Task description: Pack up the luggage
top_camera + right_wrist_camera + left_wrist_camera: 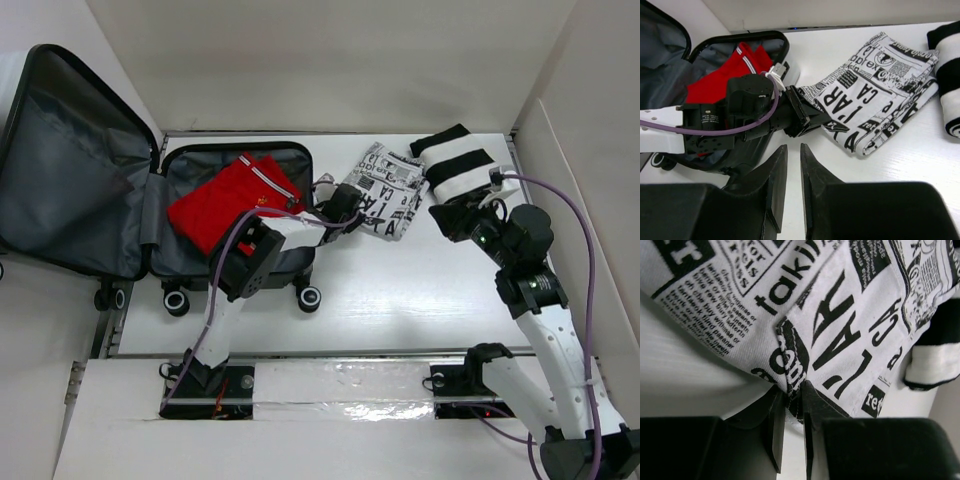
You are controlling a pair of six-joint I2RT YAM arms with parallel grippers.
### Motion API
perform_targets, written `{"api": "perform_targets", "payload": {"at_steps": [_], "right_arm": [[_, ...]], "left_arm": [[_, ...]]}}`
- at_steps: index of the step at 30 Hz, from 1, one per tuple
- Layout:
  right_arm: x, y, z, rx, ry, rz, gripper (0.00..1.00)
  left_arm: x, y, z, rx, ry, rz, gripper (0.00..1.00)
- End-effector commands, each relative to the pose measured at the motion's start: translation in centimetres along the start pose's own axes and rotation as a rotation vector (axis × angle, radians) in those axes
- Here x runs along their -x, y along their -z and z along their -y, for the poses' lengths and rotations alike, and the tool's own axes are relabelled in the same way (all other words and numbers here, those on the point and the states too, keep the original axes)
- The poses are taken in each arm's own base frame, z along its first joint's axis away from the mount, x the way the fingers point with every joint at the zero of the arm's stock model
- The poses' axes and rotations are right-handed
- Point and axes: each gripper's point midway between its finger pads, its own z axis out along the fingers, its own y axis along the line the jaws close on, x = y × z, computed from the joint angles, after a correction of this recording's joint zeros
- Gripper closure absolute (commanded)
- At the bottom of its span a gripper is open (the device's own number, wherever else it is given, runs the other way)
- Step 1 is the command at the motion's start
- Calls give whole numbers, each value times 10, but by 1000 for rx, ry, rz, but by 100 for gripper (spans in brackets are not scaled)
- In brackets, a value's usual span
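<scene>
The case is open, so I should lift my left gripper over to the red garment's lid-side edge [184, 214], to its left in the top view, and let go.
The luggage [90, 190] lies open at the far left, lid raised, grey lining showing. A red garment [232, 203] lies in its near half, also in the right wrist view [722, 75]. A folded black-and-white newspaper-print garment [388, 192] lies on the table right of the case. My left gripper [352, 208] is shut on that garment's left edge [792, 365]. My right gripper [455, 218] hangs above the table with its jaws nearly closed on nothing [793, 152].
A folded black-and-white striped garment [455, 165] lies at the far right, beside the printed one. White walls enclose the table on the far and right sides. The case's wheels [308, 297] stick out toward the near edge.
</scene>
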Motion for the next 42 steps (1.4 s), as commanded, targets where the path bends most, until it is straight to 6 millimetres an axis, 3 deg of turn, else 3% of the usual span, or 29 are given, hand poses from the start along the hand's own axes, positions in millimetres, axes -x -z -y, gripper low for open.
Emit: {"api": "perform_targets", "payload": {"at_steps": [1,2,5,8,9,13,14,16,17,18,20,21,23,24,25,26,28,29,31,35,36,41,42], "right_arm": [[19,5,-14,37,39,36,78],[21,4,-13,34,35,45,78],[23,1,-12,33,28,60,78],[26,-1,-9,15,20,81,77],[27,-2,-8,11,19,87,76],[30,-5,0,-27,19,96,75],[30,-5,0,-30,20,97,75],[29,-6,1,-28,16,93,75],[27,-6,1,-27,16,87,75],[26,-6,1,-30,18,84,75],[27,-5,3,-38,18,89,75],[25,-5,4,-42,16,89,75],[24,-5,6,-52,17,85,75],[23,-6,6,-53,16,82,75],[23,-6,7,-55,16,83,75],[24,-6,6,-49,19,90,75],[19,-9,7,-45,8,83,74],[18,-10,8,-43,7,79,75],[14,-14,8,-33,5,61,75],[8,-18,10,-28,0,53,74],[7,-18,10,-28,0,49,74],[2,-23,13,-25,-10,44,74],[0,-24,12,-16,-13,36,74]], "left_arm": [[45,30,33,-114,-180,35,100],[51,34,36,-129,-264,27,100],[67,64,75,-246,-361,-70,100],[75,98,92,-329,-469,-167,100],[87,114,99,-352,-493,-160,100],[110,164,113,-395,-649,-144,100],[111,172,112,-400,-670,-144,100],[134,193,104,-381,-677,-102,100],[136,192,86,-351,-684,-110,100],[160,205,77,-338,-661,-58,100],[170,206,44,-297,-628,-52,100],[197,222,30,-279,-592,13,100],[210,226,-4,-240,-547,39,100],[223,242,-12,-243,-524,85,100],[245,248,-34,-208,-476,130,100],[245,244,-58,-176,-443,140,100],[257,257,-74,-151,-388,208,100],[259,252,-99,-93,-348,224,100],[264,250,-113,-45,-319,265,100],[273,240,-160,97,-265,308,100],[284,242,-172,125,-235,339,100],[321,257,-202,173,-119,448,100],[333,259,-198,151,-118,494,100]]}}
